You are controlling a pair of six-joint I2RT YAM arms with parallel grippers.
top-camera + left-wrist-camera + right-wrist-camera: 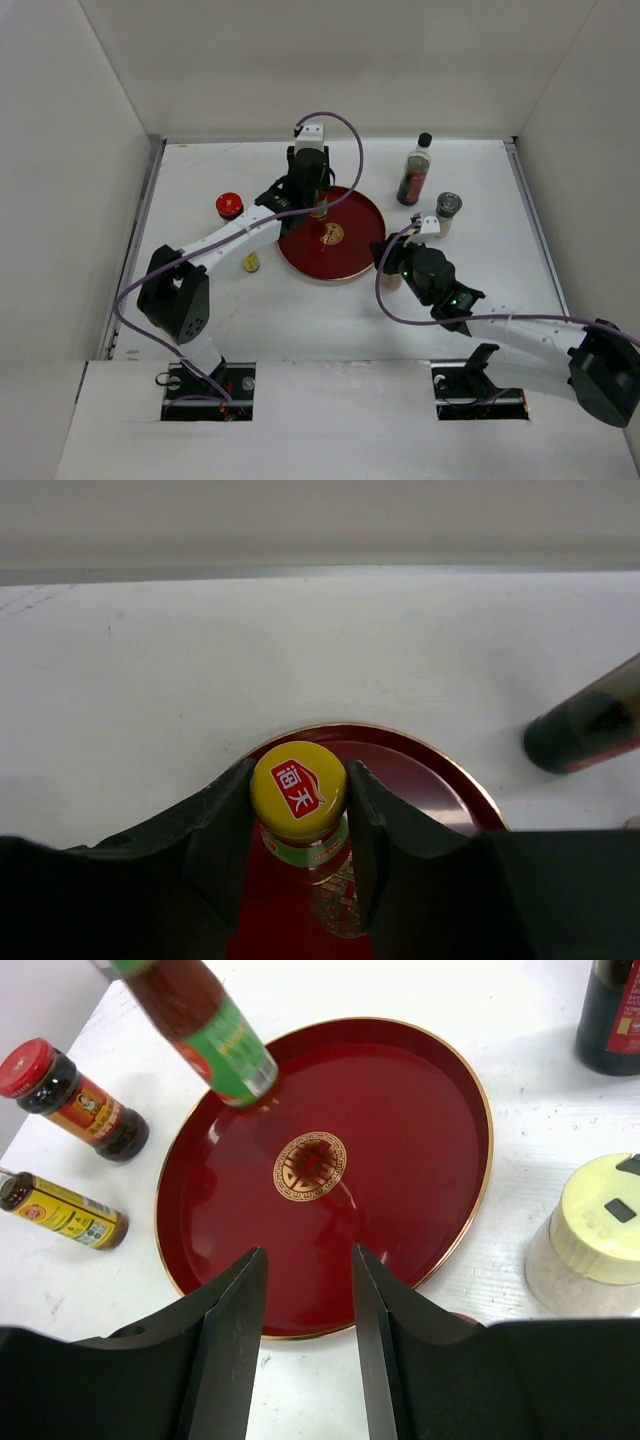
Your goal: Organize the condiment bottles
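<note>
Next, my left gripper needs to lower the green-labelled bottle, already upright over the tray's bare far part, to settle its base there and release the yellow cap.
My left gripper (313, 196) is shut on the yellow cap (298, 788) of the green-labelled bottle (212, 1038), which is upright at the far-left part of the round red tray (350, 262). My right gripper (308, 1260) is open and empty, over the tray's near-right rim (470, 1210). The red-lidded jar (229, 206) and a small yellow-labelled bottle (251, 263) are on the table left of the tray. The tall dark-sauce bottle (414, 170) and a grey-topped shaker (447, 212) stand right of it. A cream shaker with a pale top (590, 1245) stands beside my right gripper.
White walls enclose the table on the left, back and right. The tray's gold emblem (311, 1166) is uncovered. A purple cable (400, 305) loops beside the right arm. Another shaker (391, 281) is mostly hidden under my right wrist.
</note>
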